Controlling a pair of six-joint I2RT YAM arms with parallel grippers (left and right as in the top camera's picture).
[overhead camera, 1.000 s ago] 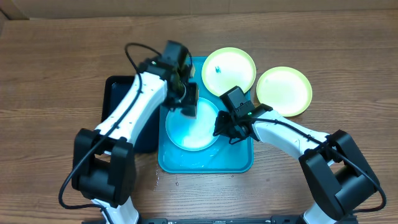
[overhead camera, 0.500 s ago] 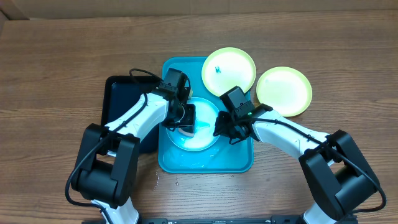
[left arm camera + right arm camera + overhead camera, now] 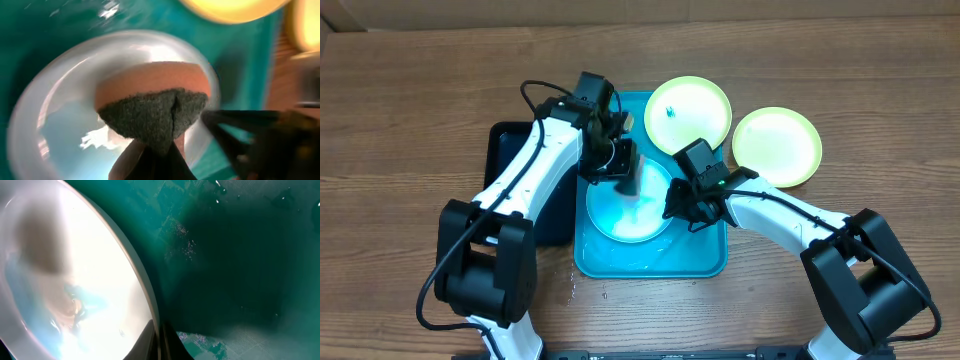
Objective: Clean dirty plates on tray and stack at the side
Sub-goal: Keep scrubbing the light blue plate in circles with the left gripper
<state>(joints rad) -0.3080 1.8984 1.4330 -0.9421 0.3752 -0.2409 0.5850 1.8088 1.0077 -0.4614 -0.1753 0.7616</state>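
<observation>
I will wipe the plate next with my left gripper. Then I will swing it over the black tray to let go of the sponge, because that tray is to its left in the overhead view.
A light cyan plate [image 3: 628,212] lies on the bright blue tray [image 3: 695,262]. My left gripper [image 3: 622,170] is shut on an orange sponge [image 3: 150,82] with a dark scouring face, held over the plate's [image 3: 55,130] far part. My right gripper [image 3: 678,205] is shut on the plate's right rim [image 3: 146,292], one finger on each side. Two pale yellow-green plates sit at the back right: one [image 3: 688,113] with a small blue smear overlaps the tray's far corner, the other [image 3: 777,146] rests on the table beside it.
A narrow black tray [image 3: 510,190] lies left of the blue tray, partly under my left arm. Water droplets show on the blue tray's floor [image 3: 240,255] and on the wooden table [image 3: 410,120] near the tray's front left corner.
The left gripper with the sponge swept toward the plate's centre half a second ago, then back to its far edge. The right gripper and plate stayed put.
</observation>
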